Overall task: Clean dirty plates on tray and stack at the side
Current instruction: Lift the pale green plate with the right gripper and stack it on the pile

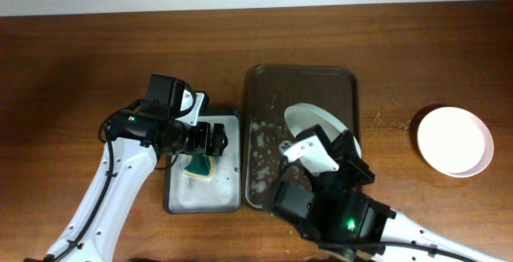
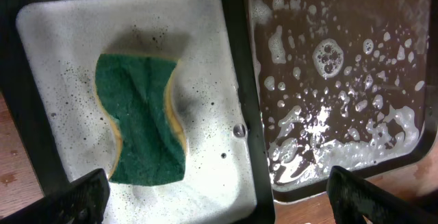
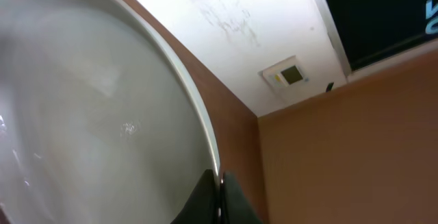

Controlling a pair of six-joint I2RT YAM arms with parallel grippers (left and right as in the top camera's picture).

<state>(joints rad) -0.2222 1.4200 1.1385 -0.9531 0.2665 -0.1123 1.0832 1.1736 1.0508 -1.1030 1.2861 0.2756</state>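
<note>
I need to move my right gripper to the right in the overhead view and lower the white plate (image 1: 309,122) onto the pale pink plate (image 1: 454,140), because that one already lies aside.
The dark brown tray (image 1: 264,94) lies at the centre, wet and soapy; its foam shows in the left wrist view (image 2: 328,80). My right gripper (image 1: 341,146) is shut on the rim of a white plate (image 1: 309,122), holding it tilted above the tray. In the right wrist view the plate (image 3: 89,114) fills the left and the fingers (image 3: 219,196) pinch its edge. A pale pink plate (image 1: 454,140) lies on the table at the right. My left gripper (image 1: 218,139) is open over the green-yellow sponge (image 1: 198,167), which also shows in the left wrist view (image 2: 140,118). A third plate is not visible.
The sponge lies in a smaller grey tray (image 1: 228,190) full of soapy water, directly left of the brown tray. The grey tray's rim (image 2: 236,80) abuts the brown tray. Wooden table surrounds both; a wall runs along the far edge.
</note>
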